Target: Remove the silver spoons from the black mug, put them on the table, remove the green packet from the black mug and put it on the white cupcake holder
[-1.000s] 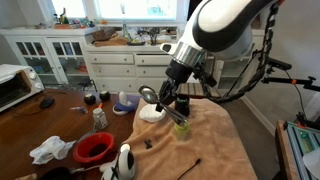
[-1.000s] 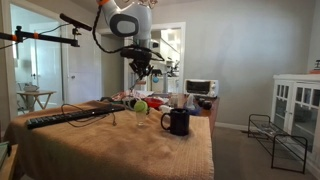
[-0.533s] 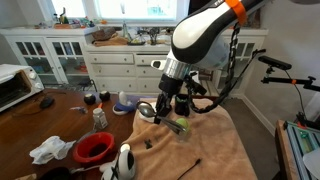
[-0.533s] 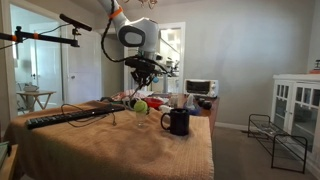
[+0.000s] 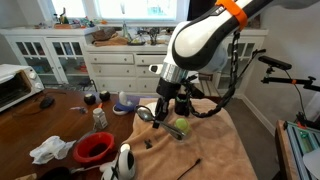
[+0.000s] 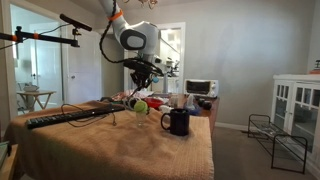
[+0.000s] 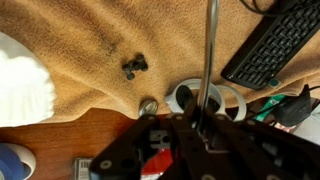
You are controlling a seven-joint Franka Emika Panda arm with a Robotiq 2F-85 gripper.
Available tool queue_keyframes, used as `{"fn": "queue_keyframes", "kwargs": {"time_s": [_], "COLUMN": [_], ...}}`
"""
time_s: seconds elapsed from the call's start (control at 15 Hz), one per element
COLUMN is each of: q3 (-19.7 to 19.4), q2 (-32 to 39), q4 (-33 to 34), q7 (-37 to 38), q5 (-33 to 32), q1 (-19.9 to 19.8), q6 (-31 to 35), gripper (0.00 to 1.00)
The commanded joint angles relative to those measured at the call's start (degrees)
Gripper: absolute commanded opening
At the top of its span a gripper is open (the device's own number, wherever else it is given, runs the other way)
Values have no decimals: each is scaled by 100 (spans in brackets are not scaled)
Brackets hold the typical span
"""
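Observation:
The spot on the tan cloth between the small dark bits and the black keyboard is bare. My gripper will move down there next and let go of the silver spoon (image 7: 210,50).
My gripper (image 5: 164,110) (image 6: 147,78) hangs over the tan cloth and is shut on a silver spoon (image 7: 210,50), whose handle sticks straight out from the jaws (image 7: 205,122) in the wrist view. The black mug (image 6: 178,122) stands on the cloth, to the side of the gripper and lower. The white cupcake holder (image 5: 146,119) (image 7: 20,90) sits at the cloth's edge, beside the gripper. A green round thing (image 5: 181,126) (image 6: 140,106) rests on a glass. I cannot make out a green packet in the mug.
A black keyboard (image 7: 265,50) (image 6: 60,118) lies on the cloth. A white ring-shaped thing (image 7: 228,100) lies under the jaws, with small dark bits (image 7: 133,66) nearby. A red bowl (image 5: 95,148), a white bottle (image 5: 99,117), a crumpled cloth (image 5: 50,150) and a toaster oven (image 5: 15,88) stand on the wooden table.
The arm has swung down and sideways, away from the mug and toward the cupcake holder's side, still gripping the spoon. The mug and the green thing have not moved.

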Motion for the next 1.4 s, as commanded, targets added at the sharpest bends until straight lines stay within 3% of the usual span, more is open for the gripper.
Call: {"fn": "queue_keyframes", "kwargs": {"time_s": [0.0,0.2,0.47,1.33], "q3": [631,863,1084,1370], "q2": [158,367,798,2080], "q4": [154,330,709,1909], "q7": [1095,2057,2764,3088], "q5": [-953,-1908,-2644,-3204], "q1": [-563,-743,-863,-948], "q6": [-34,-118,-232,-907], "gripper": [2,2,2,2]}}
